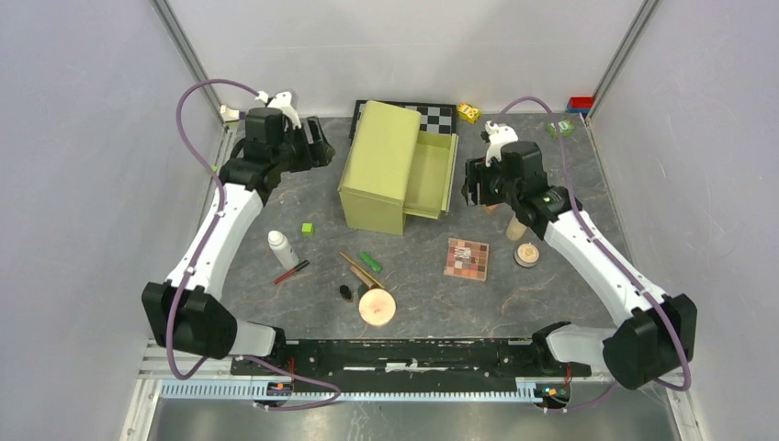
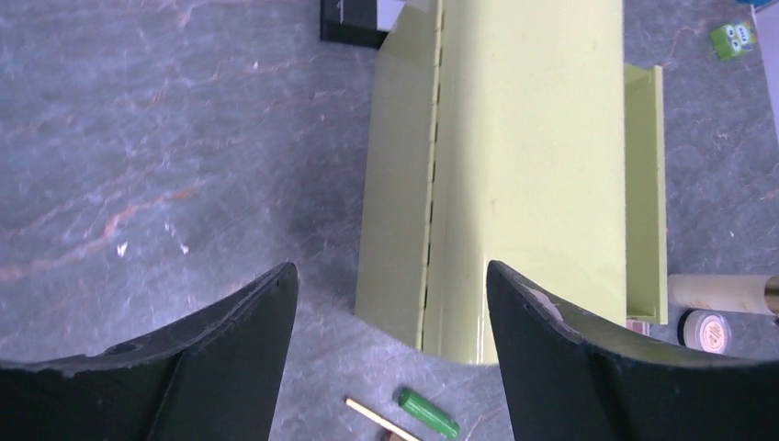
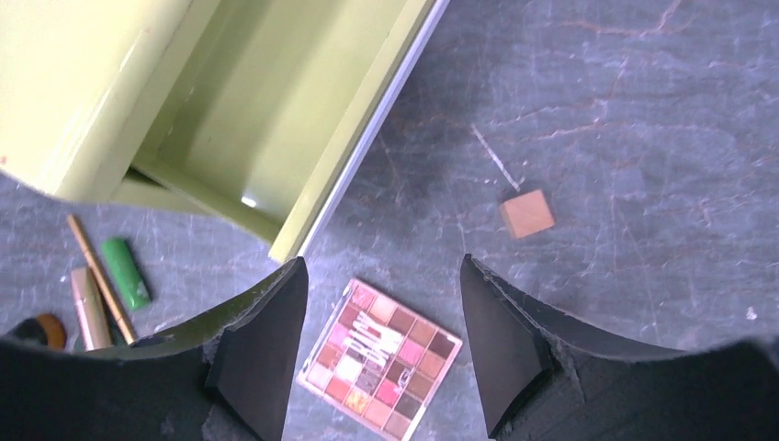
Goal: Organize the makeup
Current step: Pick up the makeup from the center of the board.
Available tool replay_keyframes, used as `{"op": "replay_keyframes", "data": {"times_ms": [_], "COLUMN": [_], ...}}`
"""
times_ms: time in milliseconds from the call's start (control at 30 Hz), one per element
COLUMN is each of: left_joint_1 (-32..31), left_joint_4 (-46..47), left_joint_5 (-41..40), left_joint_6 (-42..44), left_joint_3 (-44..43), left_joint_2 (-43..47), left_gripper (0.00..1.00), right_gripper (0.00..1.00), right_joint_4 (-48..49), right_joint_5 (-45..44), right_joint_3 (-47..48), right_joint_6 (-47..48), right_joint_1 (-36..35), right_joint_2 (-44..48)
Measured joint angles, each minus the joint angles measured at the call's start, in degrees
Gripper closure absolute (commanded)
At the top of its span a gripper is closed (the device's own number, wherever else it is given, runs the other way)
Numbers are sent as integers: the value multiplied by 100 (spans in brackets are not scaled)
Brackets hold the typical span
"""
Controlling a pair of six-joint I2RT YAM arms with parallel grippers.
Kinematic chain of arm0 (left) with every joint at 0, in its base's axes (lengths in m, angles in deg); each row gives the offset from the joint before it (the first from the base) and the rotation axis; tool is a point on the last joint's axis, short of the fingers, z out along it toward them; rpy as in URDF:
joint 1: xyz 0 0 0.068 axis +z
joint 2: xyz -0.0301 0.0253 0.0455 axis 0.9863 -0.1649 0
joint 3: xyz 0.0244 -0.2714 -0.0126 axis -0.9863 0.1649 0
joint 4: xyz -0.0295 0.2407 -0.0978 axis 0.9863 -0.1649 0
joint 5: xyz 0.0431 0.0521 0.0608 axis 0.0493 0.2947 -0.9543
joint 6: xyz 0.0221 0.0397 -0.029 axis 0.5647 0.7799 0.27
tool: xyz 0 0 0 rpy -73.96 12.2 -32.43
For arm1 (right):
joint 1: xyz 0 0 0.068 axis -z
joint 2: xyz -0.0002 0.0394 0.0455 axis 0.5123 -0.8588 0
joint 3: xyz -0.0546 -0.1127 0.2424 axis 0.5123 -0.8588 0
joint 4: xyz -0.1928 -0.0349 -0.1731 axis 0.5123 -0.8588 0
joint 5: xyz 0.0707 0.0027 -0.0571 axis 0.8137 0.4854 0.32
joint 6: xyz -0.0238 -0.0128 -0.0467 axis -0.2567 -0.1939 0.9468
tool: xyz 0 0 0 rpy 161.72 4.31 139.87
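Observation:
Next, my right gripper will go down and to the left in the top view, as the gold stick's far end pokes past the tubes there.
A square pink-brown eyeshadow palette (image 1: 466,258) lies flat right of centre; in the right wrist view it (image 3: 381,358) shows between my open fingers, well below them. My right gripper (image 1: 474,191) hovers open and empty beside the open drawer (image 3: 276,119) of the green box (image 1: 381,165). My left gripper (image 1: 320,143) is open and empty, left of the box (image 2: 514,175). A white bottle (image 1: 282,249), red pencil (image 1: 290,272), green tube (image 1: 371,262), bronze tube (image 3: 89,308), black brush (image 1: 346,292) and peach compact (image 1: 377,307) lie in front. A beige bottle (image 1: 514,225) and small compact (image 1: 525,254) sit under the right arm.
A chequered board (image 1: 432,115) lies behind the box. A tiny green cube (image 1: 308,228) and a wooden cube (image 3: 526,213) sit on the grey mat. Small toys (image 1: 560,129) lie at the back right. White walls close in the table's sides and back.

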Motion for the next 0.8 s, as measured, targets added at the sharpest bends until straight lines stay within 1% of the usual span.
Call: {"op": "replay_keyframes", "data": {"times_ms": [200, 300, 367, 467, 633, 800], "left_joint_1": [4, 4, 4, 13, 87, 129], "left_joint_4": [-197, -385, -472, -540, -533, -520], "left_joint_5": [-308, -411, -531, -662, -675, -667], "left_joint_6": [-275, -326, -330, -328, -330, -330], "left_joint_3": [822, 1241, 1425, 1471, 1471, 1469], "left_joint_2": [570, 820, 992, 1165, 1178, 1176], "left_gripper": [9, 6, 5, 5, 7, 7], "right_gripper": [32, 32, 33, 33, 35, 37], "right_joint_4": [87, 120, 195, 264, 459, 625], "right_joint_5": [323, 361, 352, 223, -109, -361], "right_joint_3": [-680, -846, -933, -994, -992, -990], "right_joint_6": [-72, -90, -90, -87, -87, -94], "right_joint_1": [-153, -557, -946, -1600, -2769, -3436], "right_joint_2": [640, 813, 868, 868, 671, 229]}}
